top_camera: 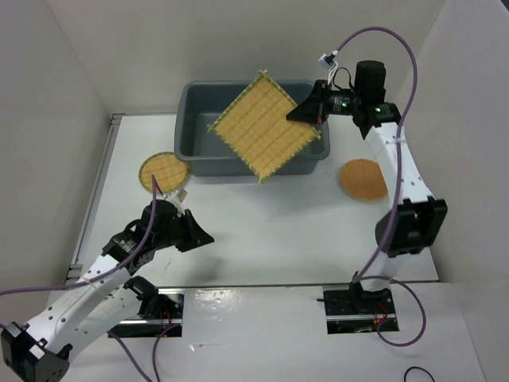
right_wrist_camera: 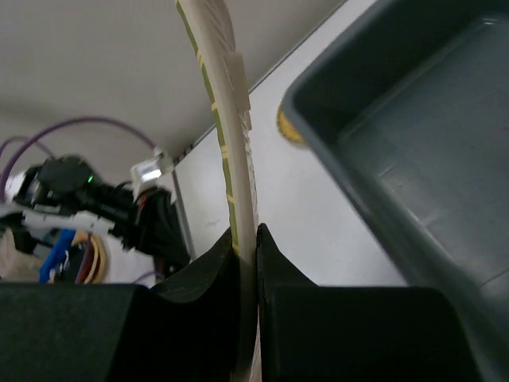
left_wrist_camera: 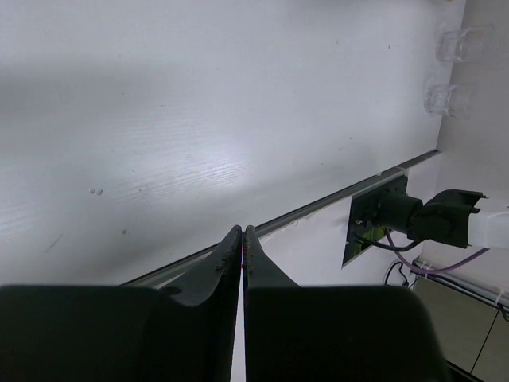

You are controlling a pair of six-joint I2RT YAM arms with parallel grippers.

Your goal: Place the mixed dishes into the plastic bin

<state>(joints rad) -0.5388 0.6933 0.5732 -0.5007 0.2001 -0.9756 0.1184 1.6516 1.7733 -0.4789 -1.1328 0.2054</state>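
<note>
The mat's near corner hangs over the near side of the dark grey plastic bin. My right gripper needs to move outward and down into the bin next and let go of the mat (top_camera: 265, 126) inside.
My right gripper (top_camera: 308, 109) is shut on one edge of the square yellow bamboo mat (top_camera: 265, 126) and holds it tilted above the dark grey plastic bin (top_camera: 193, 151). The right wrist view shows the mat edge-on (right_wrist_camera: 231, 119) between the fingers, with the bin's wall (right_wrist_camera: 374, 183) to the right. The yellow dark-rimmed woven disc (top_camera: 164, 171) lies left of the bin. The orange-brown woven disc (top_camera: 363, 179) lies right of it. My left gripper (top_camera: 203, 237) is shut and empty over the table, below the yellow disc. Two small clear glasses (left_wrist_camera: 445, 97) show at the top right of the left wrist view.
White walls enclose the table on the left, back and right. A metal strip (top_camera: 262, 284) runs along the table's near edge, with the two arm bases below it. The right arm's base (left_wrist_camera: 382, 219) shows in the left wrist view.
</note>
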